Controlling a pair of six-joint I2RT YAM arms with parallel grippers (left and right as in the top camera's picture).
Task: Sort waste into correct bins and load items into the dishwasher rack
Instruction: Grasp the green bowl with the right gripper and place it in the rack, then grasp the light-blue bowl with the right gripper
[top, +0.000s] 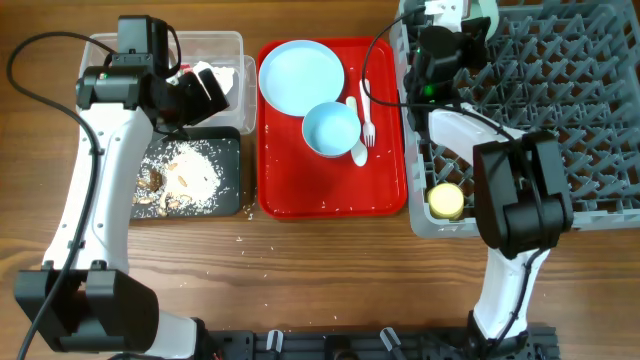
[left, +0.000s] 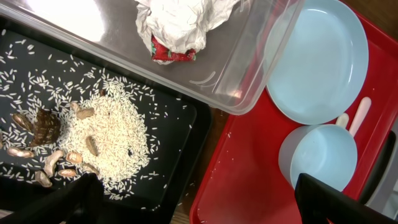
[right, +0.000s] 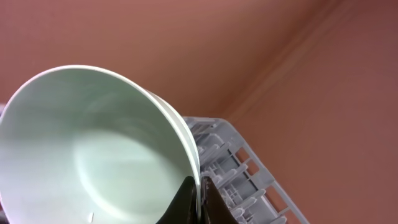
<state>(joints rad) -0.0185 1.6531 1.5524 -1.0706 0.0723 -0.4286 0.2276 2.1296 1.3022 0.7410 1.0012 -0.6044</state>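
My right gripper shifts toward the red tray next and moves down to release the bowl in the rack's free far corner (top: 410, 50), which lies below it.
My right gripper (right: 198, 200) is shut on the rim of the pale green bowl (right: 93, 149) and holds it tilted over the far left corner of the grey dishwasher rack (top: 560, 110). The yellow cup (top: 446, 200) sits in the rack's near left corner. My left gripper (left: 199, 208) is open and empty above where the black tray (left: 168, 112) and the clear tub meet. Food scraps and rice (left: 93, 143) lie in the black tray. Crumpled white paper (left: 180, 22) with a red wrapper (left: 171, 55) lies in the clear tub (left: 249, 68).
The red serving tray (top: 330, 195) holds the pale blue plate (top: 300, 75), pale blue bowl (top: 330, 130), white fork (top: 366, 110) and spoon (top: 358, 150). A few rice grains lie on the wooden table (top: 300, 260) in front of the black tray.
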